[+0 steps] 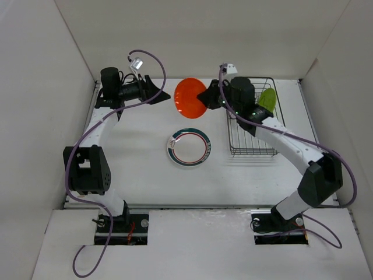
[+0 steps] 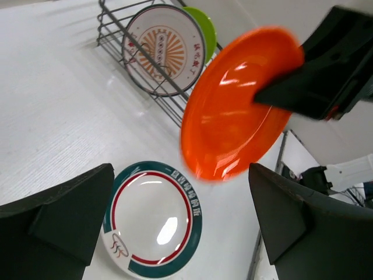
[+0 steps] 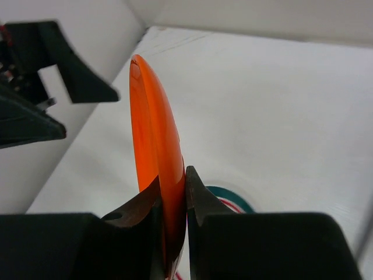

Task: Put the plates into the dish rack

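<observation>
I will move my right gripper to the right in the top view, then down beside the lime green plate point(image 1: 267, 99), and let go of the orange plate, because plates stand upright there.
My right gripper point(image 1: 205, 96) is shut on the rim of the plain orange plate point(image 1: 187, 98) and holds it on edge above the table, left of the dish rack point(image 1: 252, 119). The wrist view shows the plate point(image 3: 154, 151) pinched edge-on between the fingers. My left gripper point(image 1: 156, 92) is open and empty, just left of the orange plate point(image 2: 233, 111). The white plate with teal-and-red rings point(image 1: 189, 147) lies flat on the table. The lime green plate point(image 1: 267, 99) and the sunburst plate point(image 2: 164, 49) stand in the rack point(image 2: 116, 32).
White walls enclose the table on the left, back and right. The rack stands at the back right. Purple cables loop off both arms.
</observation>
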Controlling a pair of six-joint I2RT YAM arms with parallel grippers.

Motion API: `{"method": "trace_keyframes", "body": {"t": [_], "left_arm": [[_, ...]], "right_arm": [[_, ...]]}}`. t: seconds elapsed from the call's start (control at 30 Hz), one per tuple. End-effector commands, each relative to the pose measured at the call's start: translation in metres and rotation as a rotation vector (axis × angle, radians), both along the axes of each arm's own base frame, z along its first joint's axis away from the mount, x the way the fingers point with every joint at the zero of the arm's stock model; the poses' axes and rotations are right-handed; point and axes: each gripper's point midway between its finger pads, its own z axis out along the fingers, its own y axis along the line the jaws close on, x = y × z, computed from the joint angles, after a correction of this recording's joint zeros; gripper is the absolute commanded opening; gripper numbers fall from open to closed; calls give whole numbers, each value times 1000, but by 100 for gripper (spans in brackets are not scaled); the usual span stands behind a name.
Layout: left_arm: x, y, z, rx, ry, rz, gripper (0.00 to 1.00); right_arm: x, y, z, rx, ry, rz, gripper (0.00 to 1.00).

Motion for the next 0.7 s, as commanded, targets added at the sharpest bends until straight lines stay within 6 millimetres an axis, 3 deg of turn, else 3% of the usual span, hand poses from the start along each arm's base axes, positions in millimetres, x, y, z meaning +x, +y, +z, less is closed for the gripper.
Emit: {"method": "trace_keyframes", "body": {"t": [0.0, 0.03, 0.13, 0.17, 0.23, 0.27, 0.33, 0.37, 0.5, 0.67], "left_arm": [[5, 5, 18, 50, -77, 49, 100], [6, 6, 22, 55, -99, 48, 100], [11, 8, 21, 74, -92, 68, 100], [13, 8, 20, 79, -92, 66, 100], [16, 10, 21, 92, -96, 83, 100], [15, 10, 19, 100, -98, 81, 100], [19, 13, 13, 110, -86, 108, 100], [19, 13, 13, 110, -86, 108, 100], [19, 13, 13, 115, -94, 106, 100], [21, 17, 6, 153, -87, 118, 100]], "right_arm": [[5, -84, 96, -48, -227, -256, 0], [13, -113, 101, -78, -246, -334, 0], [13, -168, 119, -151, -297, -445, 0], [19, -205, 119, -184, -291, -530, 0], [22, -243, 122, -233, -306, -609, 1], [25, -274, 119, -265, -295, -662, 2], [23, -301, 123, -282, -304, -700, 3], [28, -326, 117, -304, -287, -738, 3], [44, -361, 93, -387, -243, -799, 3], [76, -369, 65, -431, -179, -803, 3]]}}
